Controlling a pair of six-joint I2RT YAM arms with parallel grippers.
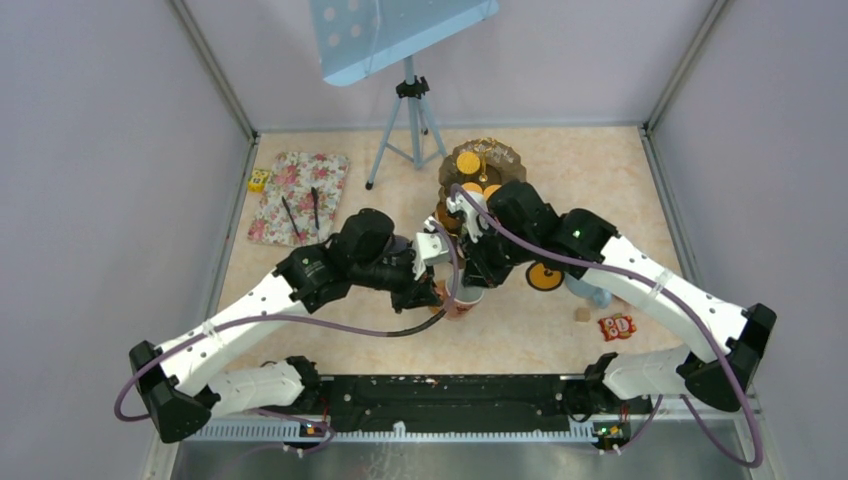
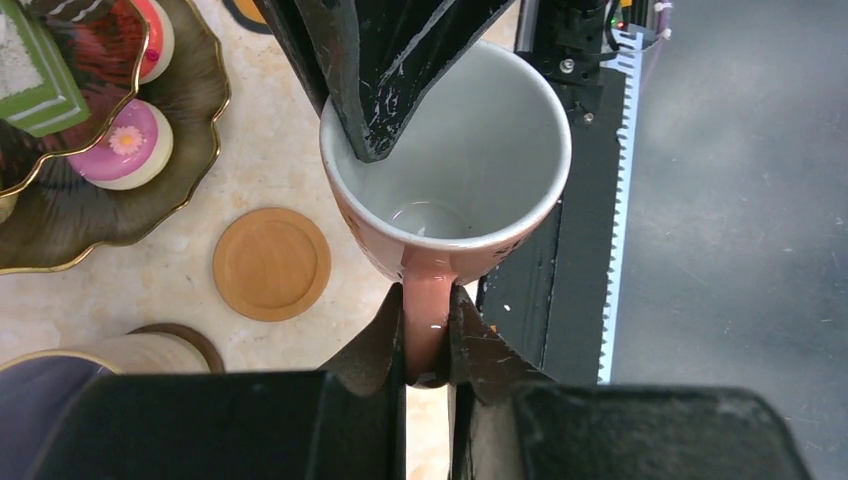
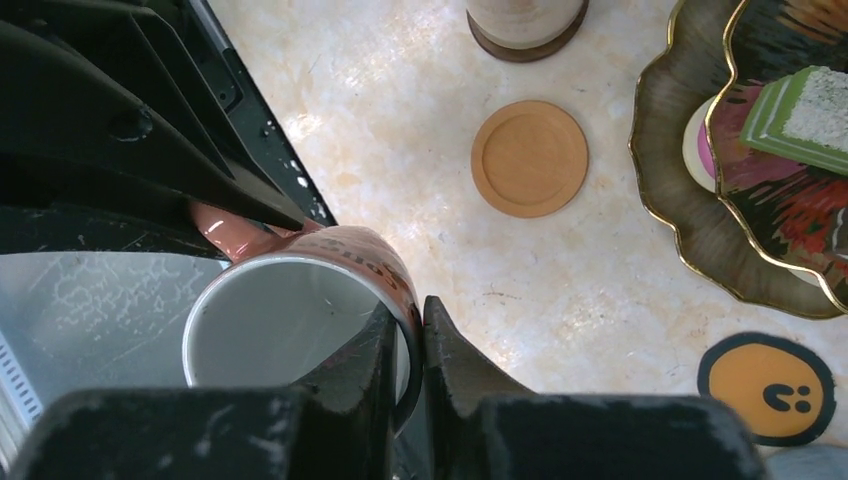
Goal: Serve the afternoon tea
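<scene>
Next, my left gripper brings the mug over the empty brown coaster [image 2: 271, 263], lowers it there and releases. The coaster lies below, to the left in the gripper's wrist view.
A small orange-brown mug [image 1: 460, 298] is held between both grippers near the table's middle. My left gripper [image 2: 428, 300] is shut on its handle [image 2: 428, 325]. My right gripper [image 3: 408, 310] is shut on the mug's rim [image 3: 300, 320], one finger inside and one outside. That finger shows inside the mug [image 2: 445, 170] in the left wrist view. An empty brown coaster [image 2: 271, 263] lies on the table beside it, also seen in the right wrist view [image 3: 529, 157]. The dark gold-rimmed stand [image 1: 482, 165] with cakes [image 2: 125, 145] stands behind. A pale mug [image 3: 525, 20] sits on a dark coaster.
The floral mat [image 1: 298, 195] with black tongs [image 1: 300, 212] lies at the back left, by a tripod [image 1: 410, 120]. A round orange smiley piece [image 1: 545, 277], a light blue mug [image 1: 588, 290], a small cube [image 1: 581, 314] and a red-white packet [image 1: 617, 327] are at the right.
</scene>
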